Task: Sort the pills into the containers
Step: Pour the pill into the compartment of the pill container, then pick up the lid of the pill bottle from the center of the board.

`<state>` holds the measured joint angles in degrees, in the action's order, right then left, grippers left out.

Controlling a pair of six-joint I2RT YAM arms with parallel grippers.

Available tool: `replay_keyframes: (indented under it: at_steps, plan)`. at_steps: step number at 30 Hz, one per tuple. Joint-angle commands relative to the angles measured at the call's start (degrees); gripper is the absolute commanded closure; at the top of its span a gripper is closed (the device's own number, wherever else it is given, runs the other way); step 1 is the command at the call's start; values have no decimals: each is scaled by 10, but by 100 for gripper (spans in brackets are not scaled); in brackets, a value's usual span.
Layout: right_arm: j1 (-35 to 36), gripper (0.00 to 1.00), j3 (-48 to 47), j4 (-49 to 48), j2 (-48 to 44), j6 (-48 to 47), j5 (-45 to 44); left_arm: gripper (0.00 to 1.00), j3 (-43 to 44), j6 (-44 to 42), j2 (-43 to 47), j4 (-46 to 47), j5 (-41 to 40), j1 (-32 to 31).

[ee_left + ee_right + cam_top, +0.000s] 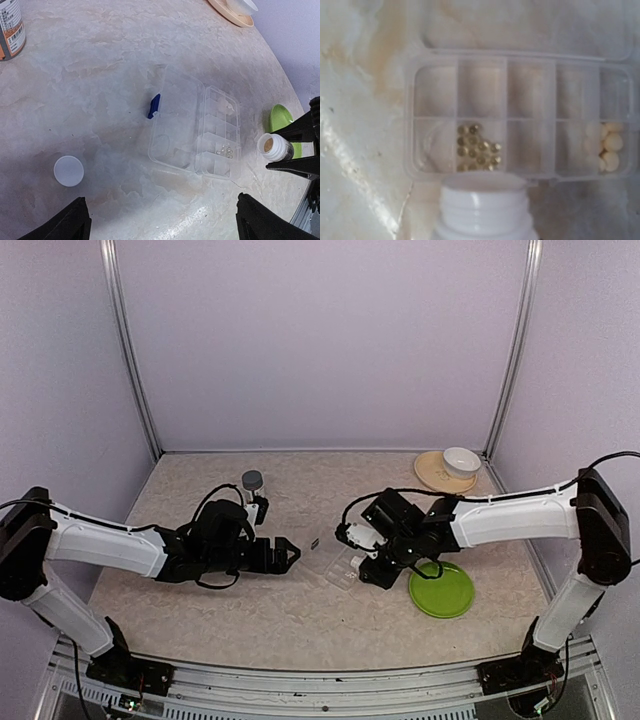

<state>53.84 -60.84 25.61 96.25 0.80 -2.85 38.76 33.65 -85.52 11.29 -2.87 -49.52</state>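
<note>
The right gripper's bottle is uncapped, so my left gripper should next tilt down and go lower, away from the box (220, 132), to close around the sides of the white bottle cap.
The clear pill box (220, 132) lies open on the table, its lid (177, 125) flat to the left of the containers. One compartment holds several small golden pills (477, 147). Another, at the end, holds white pills (604, 145). My right gripper (366, 565) is shut on an uncapped white pill bottle (482, 210), whose mouth (270, 145) is tilted over the box's near edge. Its fingers are out of the right wrist view. My left gripper (165, 225) stands wide open and empty just left of the box, above the table.
A white bottle cap (68, 170) lies left of the box, with a small blue piece (154, 106) by the lid. A grey-capped bottle (252, 483) stands behind my left arm. The green plate (442, 590) is at the right. A white bowl (460, 460) sits on a tan plate at the back right.
</note>
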Motion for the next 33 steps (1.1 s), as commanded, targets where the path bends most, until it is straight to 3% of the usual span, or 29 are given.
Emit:
replay_keyframes:
  at_steps: [1,9,18,26,33]
  plan:
    - [6,78,46,-84,-51,4,-21,1,10,2,17,-20,-18,0]
    - [8,79,145,-247,-133,-8,-27,1,21,5,17,-56,-44,2]
    - [16,79,265,-423,-285,-45,-54,2,28,5,-6,-82,-45,13]
    - [17,78,351,-523,-413,-65,-75,12,61,-15,-56,-127,-55,30]
    - [18,78,358,-519,-444,-68,-70,26,104,-42,-107,-159,-88,42]
